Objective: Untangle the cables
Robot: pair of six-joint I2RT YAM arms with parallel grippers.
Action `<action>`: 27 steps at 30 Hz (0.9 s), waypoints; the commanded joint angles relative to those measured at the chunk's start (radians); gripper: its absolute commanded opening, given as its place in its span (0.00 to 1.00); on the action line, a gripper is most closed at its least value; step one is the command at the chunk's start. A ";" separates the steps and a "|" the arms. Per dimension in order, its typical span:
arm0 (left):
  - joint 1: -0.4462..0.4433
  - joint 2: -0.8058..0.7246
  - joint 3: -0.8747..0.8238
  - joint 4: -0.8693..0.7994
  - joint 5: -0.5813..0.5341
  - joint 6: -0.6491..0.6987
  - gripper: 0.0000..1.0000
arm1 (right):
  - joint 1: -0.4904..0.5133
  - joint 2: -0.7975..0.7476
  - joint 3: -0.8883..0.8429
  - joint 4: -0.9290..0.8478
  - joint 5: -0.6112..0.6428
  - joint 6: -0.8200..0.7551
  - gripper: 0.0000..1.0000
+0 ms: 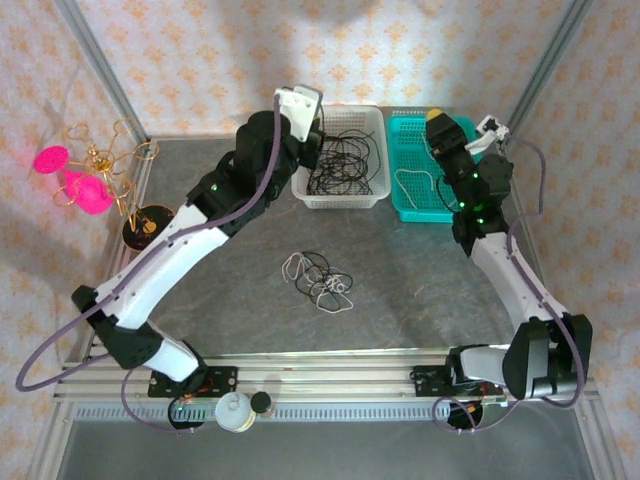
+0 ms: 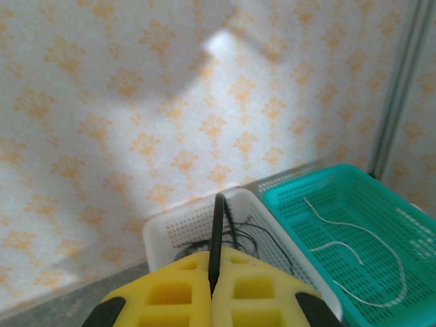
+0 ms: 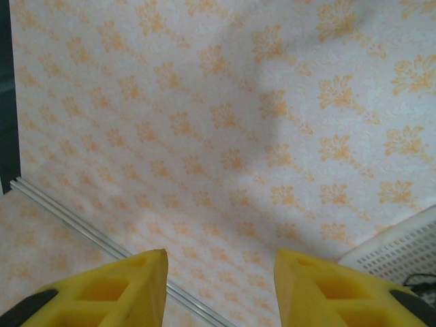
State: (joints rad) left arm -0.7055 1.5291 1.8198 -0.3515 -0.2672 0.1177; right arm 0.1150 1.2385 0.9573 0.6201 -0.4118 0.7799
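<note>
The robot's left gripper will move outward and then down over the white basket to let go of the black cable, because the other black cables are already there.
A tangle of black and white cables (image 1: 322,277) lies on the table in the middle. My left gripper (image 2: 213,289) is shut on a black cable (image 2: 217,228) that sticks up between its yellow fingers, above the white basket (image 1: 375,160) holding several black cables (image 1: 340,165). In the left wrist view the white basket (image 2: 170,225) lies below the fingers. A white cable (image 1: 418,182) lies in the teal basket (image 1: 410,130), and that white cable (image 2: 354,245) shows in the left wrist view too. My right gripper (image 3: 221,272) is open above the teal basket, facing the wall, nothing between its fingers.
A gold wire stand with pink discs (image 1: 92,180) stands at the left on a black base. A white bottle (image 1: 233,411) and a black cap sit on the front rail. The wallpapered walls close the back and sides.
</note>
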 commanded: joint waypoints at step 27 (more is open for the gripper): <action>0.180 0.648 0.353 0.272 0.079 0.009 0.00 | -0.005 -0.266 -0.274 -0.245 -0.079 -0.133 0.51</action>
State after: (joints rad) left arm -0.5236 2.1944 2.2185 -0.1711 -0.1867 0.1612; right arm 0.1150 1.0016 0.7185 0.3832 -0.4553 0.6392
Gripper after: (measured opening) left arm 0.040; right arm 0.508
